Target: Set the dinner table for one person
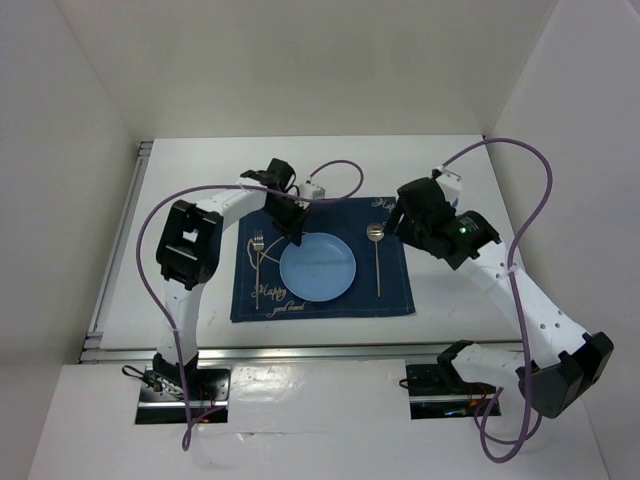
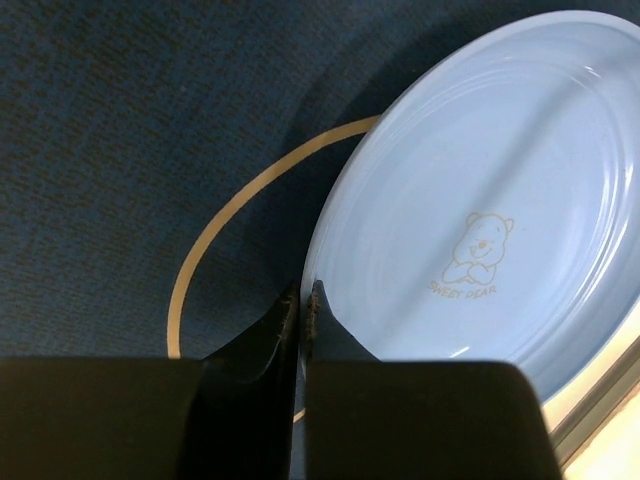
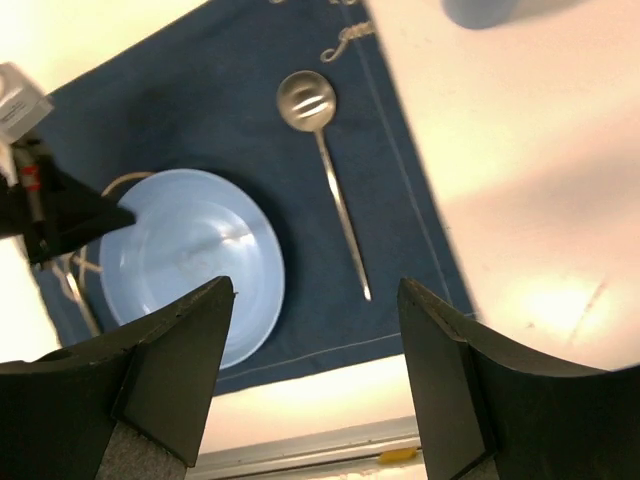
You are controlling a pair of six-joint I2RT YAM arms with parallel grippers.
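Note:
The cup stands off the mat, so my right gripper swings right in the top view and down onto the cup's side away from the spoon next.
A light blue plate (image 1: 318, 267) with a bear print (image 2: 480, 240) lies in the middle of the navy placemat (image 1: 392, 292) on the white dinner table (image 1: 455, 300). My left gripper (image 1: 297, 236) is shut on the plate's far-left rim, with one finger on each side of the rim in the left wrist view (image 2: 301, 292). A fork (image 1: 258, 252) lies left of the plate and a spoon (image 1: 377, 257) lies right of it. My right gripper (image 1: 404, 218) is open and empty above the mat's far-right corner (image 3: 315, 288), beyond the spoon (image 3: 332, 180).
A metal rail (image 1: 300, 350) runs along the table's near edge and another along the left side (image 1: 115, 250). Purple cables (image 1: 345, 165) loop over the far table. A blurred blue object (image 3: 480, 10) sits off the mat at the top of the right wrist view.

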